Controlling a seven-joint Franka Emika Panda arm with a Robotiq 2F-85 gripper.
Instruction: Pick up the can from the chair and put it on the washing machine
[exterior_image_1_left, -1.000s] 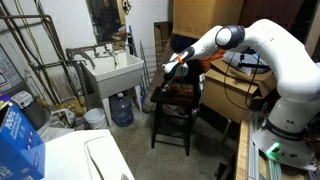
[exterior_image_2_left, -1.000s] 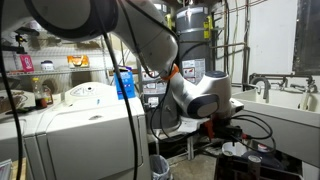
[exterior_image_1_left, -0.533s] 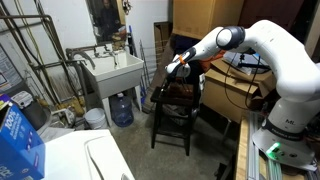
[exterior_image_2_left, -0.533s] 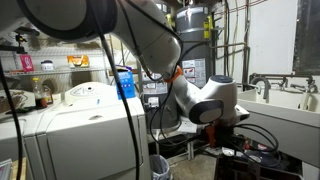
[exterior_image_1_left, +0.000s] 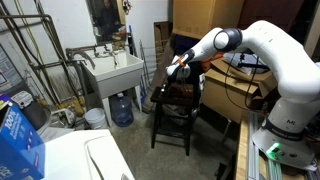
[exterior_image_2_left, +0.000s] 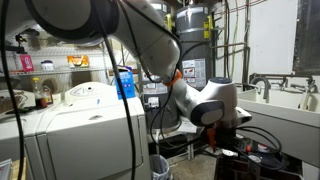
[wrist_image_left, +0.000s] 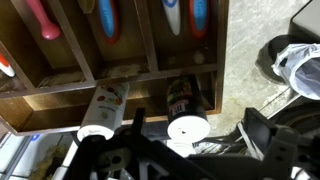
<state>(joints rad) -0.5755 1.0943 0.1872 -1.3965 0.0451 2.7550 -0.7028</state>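
Note:
I should lower my gripper over the round pale top (wrist_image_left: 188, 128) and close around the can, because it stands below the gripper, lined up between its wide-spread fingers.
In the wrist view the can (wrist_image_left: 186, 118), dark-sided with a round pale top, stands between my gripper's (wrist_image_left: 197, 132) two dark fingers, which are spread wider than the can and do not touch it. The gripper is open. In an exterior view the arm reaches over the dark brown chair (exterior_image_1_left: 176, 103) with the gripper (exterior_image_1_left: 176, 64) above the seat near the back; the can is too small to make out there. The white washing machine shows in both exterior views (exterior_image_1_left: 95, 160) (exterior_image_2_left: 70, 130). In both the gripper and the chair show below the arm.
A white utility sink (exterior_image_1_left: 114, 72) and a blue water jug (exterior_image_1_left: 122, 109) stand beside the chair. A blue box (exterior_image_1_left: 18, 138) sits by the washing machine. Cardboard boxes (exterior_image_1_left: 232, 90) lie behind the chair. A white-capped bottle (wrist_image_left: 101, 112) lies near the can, in a compartment of the wooden tray.
The gripper has shifted slightly down and toward the chair back over the seat. The can has not moved.

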